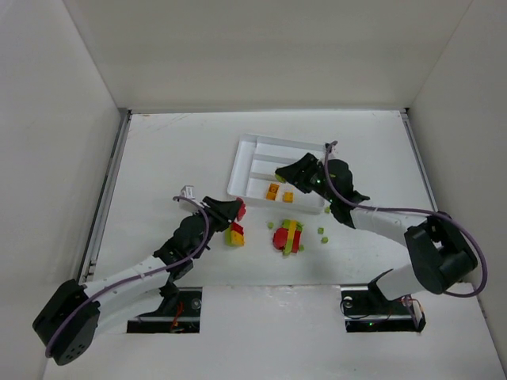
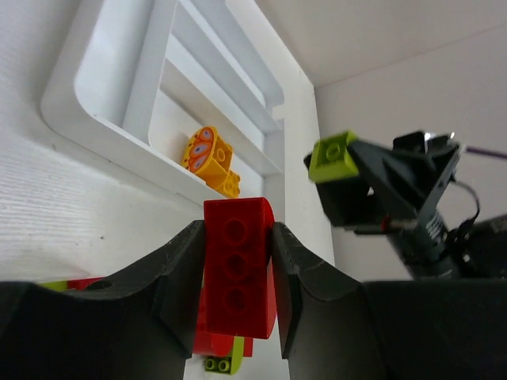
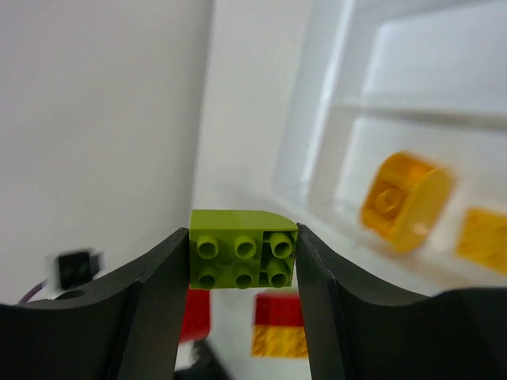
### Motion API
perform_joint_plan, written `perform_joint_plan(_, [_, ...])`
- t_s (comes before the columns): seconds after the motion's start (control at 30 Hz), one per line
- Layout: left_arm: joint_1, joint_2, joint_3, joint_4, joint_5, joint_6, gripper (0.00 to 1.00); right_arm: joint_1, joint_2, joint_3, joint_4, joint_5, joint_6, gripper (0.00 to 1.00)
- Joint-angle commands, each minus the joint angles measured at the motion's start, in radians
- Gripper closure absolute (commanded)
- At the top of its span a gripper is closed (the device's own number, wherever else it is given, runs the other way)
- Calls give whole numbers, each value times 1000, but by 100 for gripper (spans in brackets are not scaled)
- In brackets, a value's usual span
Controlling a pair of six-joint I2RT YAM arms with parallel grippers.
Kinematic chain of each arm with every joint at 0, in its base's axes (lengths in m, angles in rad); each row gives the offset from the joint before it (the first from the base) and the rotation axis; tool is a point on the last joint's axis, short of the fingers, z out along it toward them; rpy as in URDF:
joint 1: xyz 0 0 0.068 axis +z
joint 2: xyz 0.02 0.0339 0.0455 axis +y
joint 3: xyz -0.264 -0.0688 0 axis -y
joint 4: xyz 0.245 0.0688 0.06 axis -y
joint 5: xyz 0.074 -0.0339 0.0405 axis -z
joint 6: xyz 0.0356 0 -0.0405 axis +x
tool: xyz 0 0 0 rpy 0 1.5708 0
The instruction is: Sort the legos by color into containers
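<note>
The tray's near slot already holds the yellow-orange bricks point(image 1: 272, 191), so my right gripper needs to move outward next and then tip downward over the tray's empty middle slot.
My left gripper point(image 1: 237, 210) is shut on a red brick point(image 2: 238, 261), held above the table just in front of the white tray's point(image 1: 265, 154) near left corner. My right gripper point(image 1: 280, 173) is shut on a lime green brick point(image 3: 242, 249) and holds it over the tray; that brick also shows in the left wrist view point(image 2: 333, 156). Two yellow-orange bricks point(image 1: 272, 191) lie in the tray's near slot and also show in the left wrist view point(image 2: 208, 154). A red, yellow and green clump point(image 1: 288, 236) lies on the table in front of the tray.
A red-and-yellow clump point(image 1: 234, 235) lies under my left gripper. Small green studs point(image 1: 322, 232) are scattered right of the big clump. White walls enclose the table on the left, right and far sides.
</note>
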Motion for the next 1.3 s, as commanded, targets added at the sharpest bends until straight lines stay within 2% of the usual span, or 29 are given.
perform_joint_plan(0.0, [-42, 40, 85, 44, 14, 86, 86, -5, 23, 153, -273, 287, -258, 54])
perform_joint_plan(0.1, [-71, 59, 100, 44, 4, 118, 85, 19, 111, 268, -422, 437, -381, 54])
perform_joint_plan(0.23, [-90, 56, 97, 44, -2, 132, 85, 21, 218, 373, -515, 508, -441, 54])
perform_joint_plan(0.5, [-84, 22, 95, 35, -3, 140, 85, 10, 290, 423, -522, 571, -449, 52])
perform_joint_plan(0.67, [-80, 71, 132, 44, -3, 155, 85, -1, 324, 445, -521, 573, -449, 51])
perform_joint_plan(0.8, [-70, 129, 177, 44, -11, 172, 85, -2, 344, 456, -519, 577, -452, 41])
perform_joint_plan(0.97, [-44, 216, 249, 44, -19, 201, 85, -20, 355, 466, -510, 577, -460, 40])
perform_joint_plan(1.13, [-4, 335, 344, 44, -19, 212, 85, -16, 306, 439, -501, 579, -458, 20])
perform_joint_plan(1.27, [25, 448, 446, 41, -19, 240, 85, -14, 234, 379, -467, 568, -455, 20])
